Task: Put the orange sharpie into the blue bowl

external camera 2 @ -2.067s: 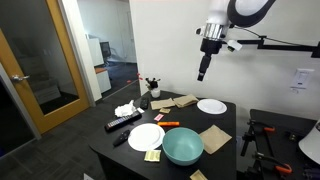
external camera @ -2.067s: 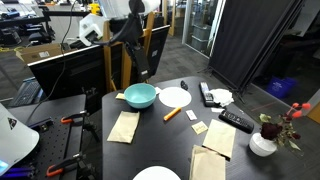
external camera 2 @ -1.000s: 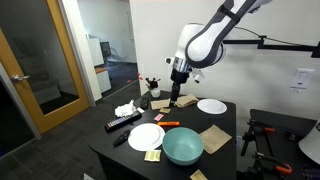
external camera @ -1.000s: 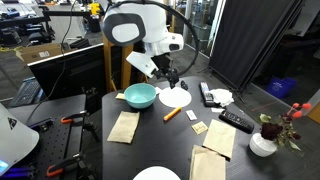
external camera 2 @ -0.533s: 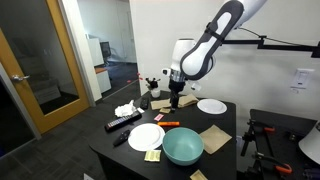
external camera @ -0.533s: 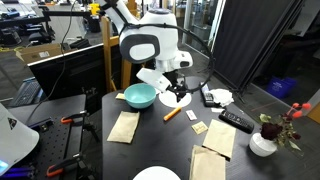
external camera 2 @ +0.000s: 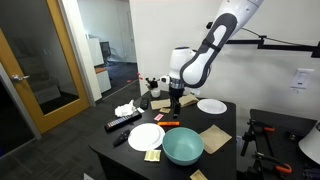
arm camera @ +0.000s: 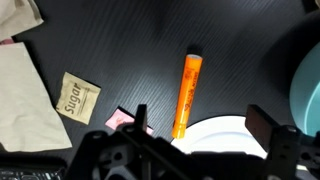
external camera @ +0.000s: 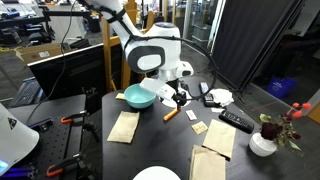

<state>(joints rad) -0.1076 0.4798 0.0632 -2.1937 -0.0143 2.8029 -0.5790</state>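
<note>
I should next lower my gripper with its fingers open onto the half of the orange sharpie by the white plate, because the sharpie lies flat on the tabletop below my gripper.
The orange sharpie (arm camera: pixel 188 93) lies flat on the dark table, its near end touching the rim of a white plate (arm camera: pixel 228 135). It also shows in both exterior views (external camera: pixel 172 114) (external camera 2: pixel 169 123). The blue bowl (external camera: pixel 140 96) (external camera 2: pixel 183 146) stands upright beside that plate, and its rim shows at the right edge of the wrist view (arm camera: pixel 309 85). My gripper (arm camera: pixel 201 121) is open and empty and hangs low over the sharpie and the plate in both exterior views (external camera: pixel 178 98) (external camera 2: pixel 174 107). Its fingers (arm camera: pixel 140 117) stand either side of the sharpie's near end.
A sugar packet (arm camera: pixel 78 97), a pink packet (arm camera: pixel 122 118) and a brown napkin (arm camera: pixel 25 85) lie left of the sharpie. Black remotes (external camera: pixel 236 120) (external camera: pixel 206 94), more napkins (external camera: pixel 124 126) (external camera: pixel 208 160), a flower vase (external camera: pixel 264 140) and a second plate (external camera: pixel 157 174) share the table.
The arm has come down from high above the table to just over the sharpie and the white plate. The gripper stays open; nothing on the table has moved.
</note>
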